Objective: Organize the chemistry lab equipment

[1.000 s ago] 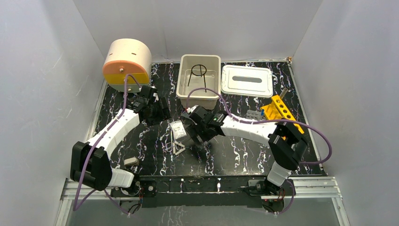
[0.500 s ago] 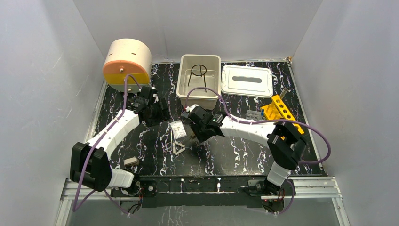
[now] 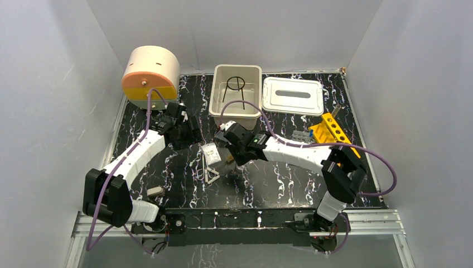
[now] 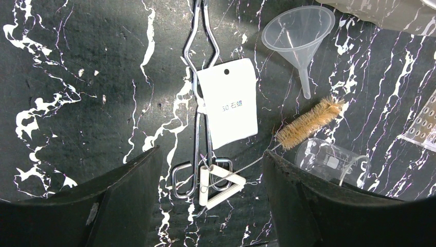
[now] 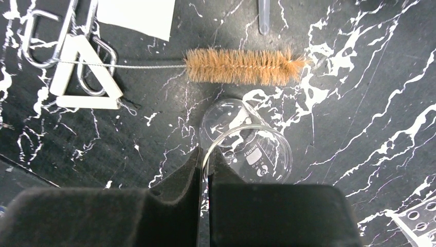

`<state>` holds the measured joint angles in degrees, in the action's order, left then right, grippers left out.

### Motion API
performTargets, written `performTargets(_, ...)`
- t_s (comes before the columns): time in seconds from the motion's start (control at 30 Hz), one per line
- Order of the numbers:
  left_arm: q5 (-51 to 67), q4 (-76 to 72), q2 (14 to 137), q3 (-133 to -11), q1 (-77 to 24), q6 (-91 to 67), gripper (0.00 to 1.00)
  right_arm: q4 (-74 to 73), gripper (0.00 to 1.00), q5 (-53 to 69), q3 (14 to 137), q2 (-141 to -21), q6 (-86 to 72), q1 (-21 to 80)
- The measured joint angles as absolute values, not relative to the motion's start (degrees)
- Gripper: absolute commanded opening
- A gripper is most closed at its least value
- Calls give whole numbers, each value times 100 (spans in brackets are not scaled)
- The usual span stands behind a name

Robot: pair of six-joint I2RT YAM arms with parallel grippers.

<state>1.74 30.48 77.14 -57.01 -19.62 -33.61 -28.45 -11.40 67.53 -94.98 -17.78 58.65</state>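
My right gripper rises next, carries the beaker outward and down into the bin's near end (image 3: 229, 108) by the tripod, and releases it, since the bin's bottom is clear there.
A clear glass beaker (image 5: 247, 149) stands on the black marbled table, and my right gripper (image 5: 206, 154) is shut on its rim, one finger inside and one outside. Just beyond it lie a bristle brush (image 5: 241, 67) and a white triangle frame (image 5: 77, 77) over metal tongs (image 5: 38, 31). My left gripper (image 4: 211, 154) hangs open above the same triangle frame (image 4: 221, 180), the tongs (image 4: 198, 118) with their white tag (image 4: 229, 103), and a clear funnel (image 4: 298, 28), touching none of them. From above, the right gripper (image 3: 230, 158) is at mid-table and the left gripper (image 3: 187, 134) is to its left.
A beige bin (image 3: 223, 106) holding a wire tripod (image 3: 236, 89) stands at the back, its white lid (image 3: 293, 95) beside it. The yellow tube rack (image 3: 334, 134) and grey holed rack (image 3: 301, 135) lie at right. The beige-and-orange drum (image 3: 150, 75) is back left.
My right gripper has gone from wide open to shut on the beaker's rim, barely shifting. The left arm has stayed still.
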Motion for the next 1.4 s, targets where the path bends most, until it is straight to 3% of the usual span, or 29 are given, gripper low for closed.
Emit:
performTargets(0.23, 161, 3050, 7714, -5701, -1962, -3361, 70, -2917, 0, -1015, 7229, -9168, -1647, 5865)
performTargets(0.67, -108, 3186, 7649, -5701, -1962, -3430, 71, -2674, 0, -1245, 9583, -8917, -869, 5529)
performTargets(0.93, -108, 3284, 7511, -5706, -1962, -3476, 72, -2609, 0, -1315, 10549, -10438, -447, 4615)
performTargets(1.2, -106, 3334, 7491, -5714, -1962, -3529, 72, -3415, 0, -1299, 12134, -12652, -54, 4539)
performTargets(1.4, -110, 3350, 7491, -5714, -1962, -3562, 72, -3951, 2, -1345, 12895, -13432, 69, 4536)
